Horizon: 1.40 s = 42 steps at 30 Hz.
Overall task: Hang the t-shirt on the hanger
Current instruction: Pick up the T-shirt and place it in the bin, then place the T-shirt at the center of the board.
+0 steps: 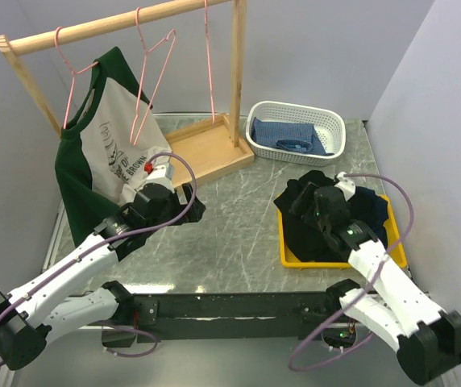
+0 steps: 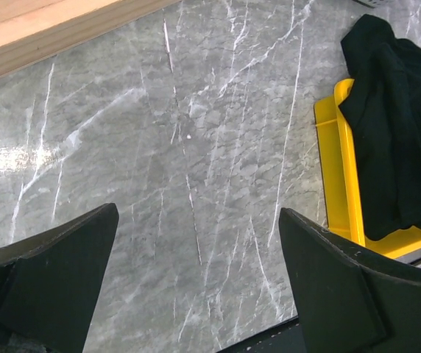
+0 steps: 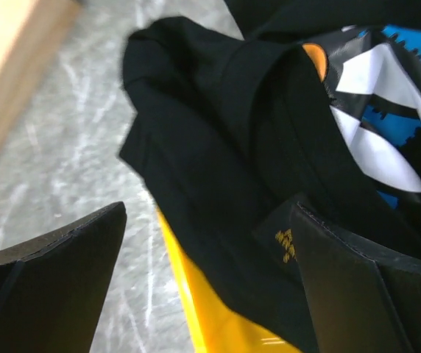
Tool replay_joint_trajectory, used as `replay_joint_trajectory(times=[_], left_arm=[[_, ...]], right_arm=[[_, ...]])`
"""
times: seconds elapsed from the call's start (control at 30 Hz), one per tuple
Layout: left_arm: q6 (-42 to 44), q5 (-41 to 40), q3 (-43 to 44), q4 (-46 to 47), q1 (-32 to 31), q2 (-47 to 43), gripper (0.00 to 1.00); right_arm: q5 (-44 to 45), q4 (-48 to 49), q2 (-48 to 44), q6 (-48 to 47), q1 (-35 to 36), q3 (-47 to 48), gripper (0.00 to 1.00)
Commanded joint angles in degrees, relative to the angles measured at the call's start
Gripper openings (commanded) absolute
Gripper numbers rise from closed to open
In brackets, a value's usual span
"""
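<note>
The black fold (image 1: 295,214) (image 3: 214,209) beside the small yellow print on the t-shirt is below the open fingers of my right gripper, so my right gripper will move straight down onto it next.
The black t-shirt (image 1: 307,218) lies crumpled in a yellow tray (image 1: 285,260) at the right of the table. In the right wrist view the t-shirt (image 3: 218,140) shows a white and blue print (image 3: 376,118) and hangs over the tray's edge (image 3: 210,316). My right gripper (image 1: 299,201) (image 3: 210,272) is open just above the shirt's left part, holding nothing. An empty pink wire hanger (image 1: 158,76) hangs on the wooden rack. My left gripper (image 1: 194,205) (image 2: 199,287) is open and empty over the bare marble tabletop, left of the tray (image 2: 339,184) and shirt (image 2: 394,125).
The wooden rack (image 1: 118,24) stands at the back left with a wooden base (image 1: 206,145). A grey shirt with dark green sleeves (image 1: 105,153) hangs on the left hanger, close to my left arm. Another pink hanger (image 1: 209,72) hangs at the right end. A white basket (image 1: 295,153) holds a blue garment.
</note>
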Motion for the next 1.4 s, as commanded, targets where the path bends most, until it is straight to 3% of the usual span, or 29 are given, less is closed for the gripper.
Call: replay_joint_trajectory(times=[0.0,0.13,0.23,0.27,0.37,0.4,0.57,0.77,0.97,1.13,1.27,1.37], left_arm=[[0.21,-0.77,3.01,0.03,0.20,0.03,0.96],[0.13,-1.03,2.75,0.65,0.20,0.21,0.96],[0.13,-0.94,3.27,0.82,0.20,0.56,0.96],[0.22,-1.03,3.45,0.56,0.20,0.56,0.96],[0.30,-1.12,4.50,0.03,0.20,0.47,0.96],[0.30,-1.21,4.94,-0.14,0.20,0.38,0.96],[0.74,-1.12,8.63,-1.63,0.20,0.47,0.96],[2.23,-2.70,16.54,-5.41,0.20,0.47,0.96],[4.17,-4.81,24.45,-9.63,0.20,-0.23,0.96],[4.79,-7.01,29.19,-12.53,0.20,-2.16,0.96],[4.61,-9.55,31.92,-15.42,0.20,-3.48,0.96],[3.39,-12.80,32.37,-17.80,0.20,-5.41,0.96]], right_arm=[[-3.36,6.41,5.90,-2.03,-0.66,2.27,0.99],[-4.52,8.53,11.96,-1.95,-0.31,1.47,0.92],[-2.50,6.09,12.86,-2.21,-0.49,2.52,0.73],[-1.71,4.85,10.16,-2.39,-0.49,3.14,0.48],[0.06,-0.50,3.38,-3.44,-0.49,9.01,0.03],[-0.64,-2.87,1.88,-4.57,-0.57,11.03,0.00],[-5.46,-9.04,-1.65,-6.52,-0.57,28.52,0.00],[-16.28,-10.89,3.62,-6.34,2.49,46.45,0.00],[-16.12,-12.47,11.70,-6.52,9.17,64.38,0.00],[-12.88,-14.75,20.56,-7.83,19.60,79.13,0.00],[-8.56,-15.20,25.24,-8.98,26.14,82.43,0.00],[-7.94,-11.08,24.72,-8.02,27.64,71.65,0.00]])
